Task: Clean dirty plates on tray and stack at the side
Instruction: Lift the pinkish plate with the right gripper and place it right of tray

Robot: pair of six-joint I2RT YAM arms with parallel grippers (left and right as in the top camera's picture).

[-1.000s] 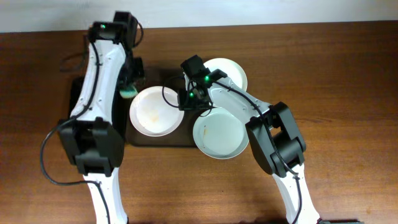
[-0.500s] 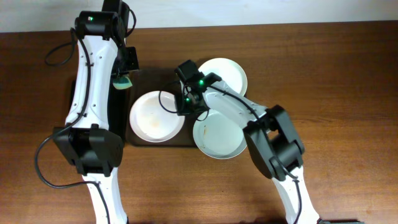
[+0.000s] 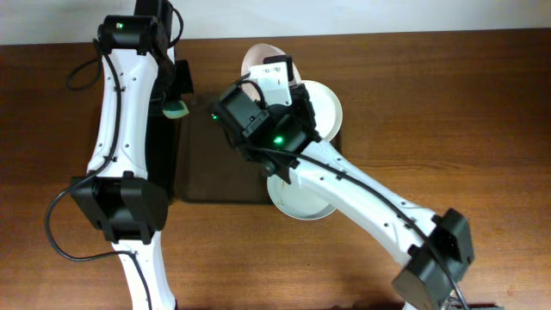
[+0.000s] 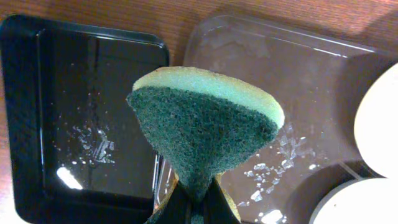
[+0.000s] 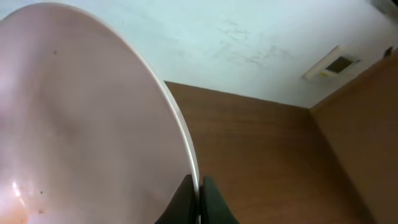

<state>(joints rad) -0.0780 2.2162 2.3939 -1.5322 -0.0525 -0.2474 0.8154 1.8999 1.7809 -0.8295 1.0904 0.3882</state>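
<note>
Next, my right gripper should swing to the right in the overhead view, lower its plate and release it, since bare wooden table lies below on that side.
My right gripper is shut on the rim of a white plate and holds it up on edge above the dark brown tray. From overhead, the held plate shows beside the right gripper. A second white plate lies at the tray's back right. A pale blue-green plate lies at the tray's front right, partly under my right arm. My left gripper is shut on a green and yellow sponge, which is held over the tray's left edge in the overhead view.
A smaller black tray lies left of the brown tray, under my left arm. Wet specks lie on both trays. Two plate edges show at the right of the left wrist view. Bare wooden table lies to the right.
My right gripper has lifted the smudged white plate off the tray and tipped it on edge. My left arm rose a little with the sponge.
</note>
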